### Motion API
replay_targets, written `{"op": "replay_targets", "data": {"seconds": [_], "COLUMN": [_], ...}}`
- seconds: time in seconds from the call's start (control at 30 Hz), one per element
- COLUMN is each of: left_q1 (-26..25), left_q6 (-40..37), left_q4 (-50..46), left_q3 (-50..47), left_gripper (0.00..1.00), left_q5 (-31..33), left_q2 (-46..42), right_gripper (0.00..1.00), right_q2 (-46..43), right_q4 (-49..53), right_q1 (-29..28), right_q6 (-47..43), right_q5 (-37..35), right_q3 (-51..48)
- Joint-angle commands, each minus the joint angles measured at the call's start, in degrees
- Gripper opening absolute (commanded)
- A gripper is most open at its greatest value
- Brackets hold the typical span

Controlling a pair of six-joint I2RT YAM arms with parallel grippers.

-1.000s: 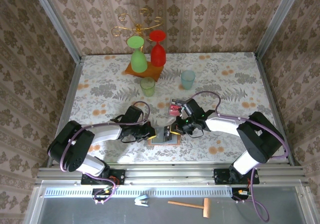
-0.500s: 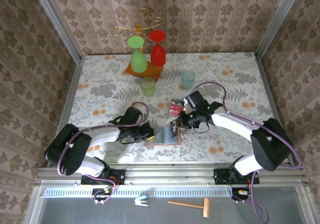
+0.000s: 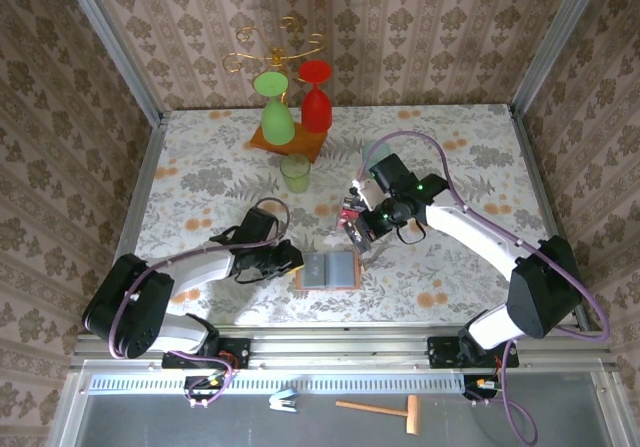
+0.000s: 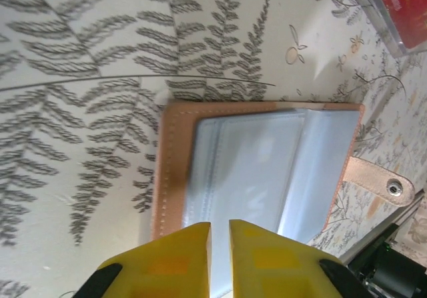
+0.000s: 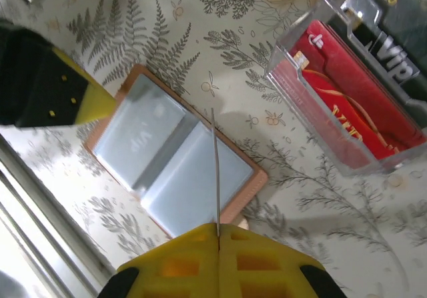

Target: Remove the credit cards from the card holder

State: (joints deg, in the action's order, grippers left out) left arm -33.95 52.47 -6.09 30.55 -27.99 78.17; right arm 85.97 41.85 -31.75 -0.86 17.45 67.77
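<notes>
My right gripper will carry the card outward and turn it in line with the box's black-card section [image 5: 389, 50]. It will then lower the card and let go of it, since cards already stand there.
The tan card holder [image 3: 330, 269] lies open and flat near the table's front, its grey-blue sleeves facing up [image 4: 267, 171] [image 5: 173, 165]. One sleeve shows pale lettering [image 5: 143, 135]. My right gripper [image 3: 358, 229] [image 5: 217, 228] hangs just behind the holder's back right corner, shut on a thin credit card [image 5: 215, 171] seen edge-on. More red credit cards [image 5: 353, 105] stand in a clear plastic box [image 3: 350, 212] just beyond. My left gripper [image 3: 292, 259] [image 4: 220, 235] sits at the holder's left edge, jaws a narrow gap apart with nothing between them.
A small green cup [image 3: 295, 172] stands behind the holder. At the back left a wooden stand [image 3: 288, 145] carries an upturned green glass [image 3: 277, 117] and a red glass [image 3: 316, 102]. The metal rail [image 3: 340, 345] runs along the near edge.
My right gripper has risen and moved back from the holder toward the clear box, card in its grip. The left gripper has slid a little left at the holder's edge and parted slightly.
</notes>
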Motion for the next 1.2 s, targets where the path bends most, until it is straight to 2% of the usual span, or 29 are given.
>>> {"op": "replay_targets", "data": {"seconds": [0.0, 0.3, 0.57, 1.17], "left_q1": [0.94, 2.99, 4.51, 6.60], "left_q6": [-3.51, -4.11, -4.45, -4.49], "left_q4": [-4.10, -4.15, -5.13, -5.34], "left_q3": [1.69, 2.06, 2.93, 5.14], "left_gripper": [0.17, 0.20, 0.22, 0.23], "left_q5": [0.52, -0.75, -0.93, -1.22], "left_q2": [-1.21, -1.97, -2.94, -1.18], "right_gripper": [0.00, 0.00, 0.00, 0.00], "right_q2": [1.61, 12.05, 22.11, 37.28], "right_q4": [6.95, 16.60, 25.27, 34.19], "right_q1": [0.52, 2.99, 4.47, 6.21], "right_q6": [-15.52, -30.75, -39.18, -47.21], "right_q5": [-2.95, -6.65, -9.56, -8.99], "right_q3": [4.03, 17.79, 31.10, 52.26]}}
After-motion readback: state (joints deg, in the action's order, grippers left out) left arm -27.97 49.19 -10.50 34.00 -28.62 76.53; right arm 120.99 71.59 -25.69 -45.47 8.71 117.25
